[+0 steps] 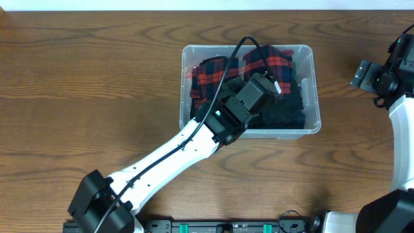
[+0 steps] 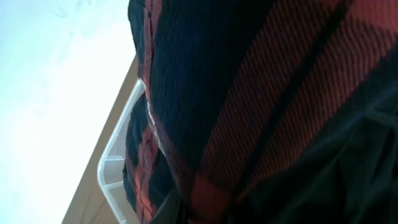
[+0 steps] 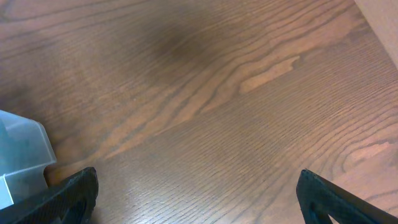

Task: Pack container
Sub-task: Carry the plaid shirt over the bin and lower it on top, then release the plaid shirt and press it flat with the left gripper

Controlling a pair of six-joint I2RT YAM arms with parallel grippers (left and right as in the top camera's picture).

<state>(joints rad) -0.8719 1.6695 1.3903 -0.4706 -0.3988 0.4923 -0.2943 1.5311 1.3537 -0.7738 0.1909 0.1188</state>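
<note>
My left gripper is holding the plaid cloth, and the cloth's raised fold still fills the wrist view, so the gripper should go down inside the container toward the black cloth [image 1: 288,111] and let go there.
The clear plastic container [image 1: 315,97] stands at the table's middle back. It holds a black cloth [image 1: 288,111]. My left gripper [image 1: 270,89] holds the plaid cloth over the container; its fingertips are hidden. The left wrist view is filled by the plaid cloth [image 2: 249,93] and dark cloth [image 2: 339,180], with the container's rim [image 2: 109,163] at the left. My right gripper [image 3: 199,199] is open and empty over bare table, right of the container's corner [image 3: 22,155]. It shows at the right in the overhead view [image 1: 363,74].
The wooden table [image 1: 84,84] spreads to the left and front of the container. The left arm [image 1: 174,145] crosses the table from the front left to the container. The right arm's white link [image 1: 402,142] stands at the right edge.
</note>
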